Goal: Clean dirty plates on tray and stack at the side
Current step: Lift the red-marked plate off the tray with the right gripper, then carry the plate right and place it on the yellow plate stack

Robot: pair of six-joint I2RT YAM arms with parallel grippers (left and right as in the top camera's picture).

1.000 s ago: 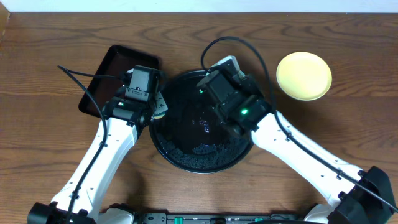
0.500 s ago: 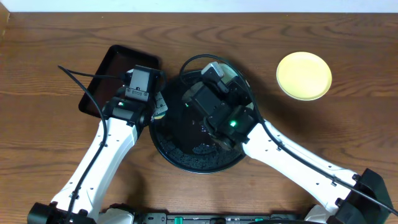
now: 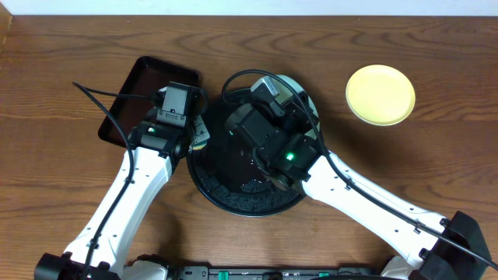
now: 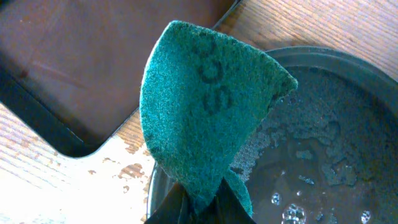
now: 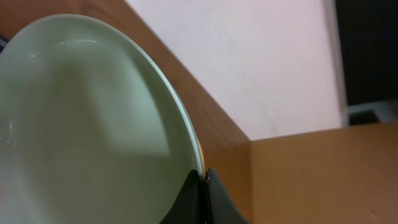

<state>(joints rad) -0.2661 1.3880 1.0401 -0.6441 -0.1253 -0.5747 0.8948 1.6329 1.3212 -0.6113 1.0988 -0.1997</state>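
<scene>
The right gripper swings across and down next and turns the plate flat to release it on top of the yellow plate [image 3: 380,95], which lies to its right in the overhead view.
My right gripper [image 5: 203,177] is shut on the rim of a pale mint plate [image 5: 87,124], which it holds tilted up above the round black tray [image 3: 233,206]. From overhead only an edge of that plate [image 3: 303,92] shows behind the right wrist. My left gripper [image 4: 202,202] is shut on a green scouring pad [image 4: 205,106] and hangs over the tray's left rim [image 4: 348,59]. The tray floor is wet with suds. A pale yellow plate [image 3: 380,95] lies on the table to the right, apart from both arms.
A smaller rectangular black tray [image 3: 148,93] sits at the back left, next to the left gripper. Cables loop above both wrists. Water spots mark the wood [image 4: 124,168] between the two trays.
The right arm has swung left over the round tray with the mint plate in its grip; most of that happened in the first half second. The left arm has stayed put.
</scene>
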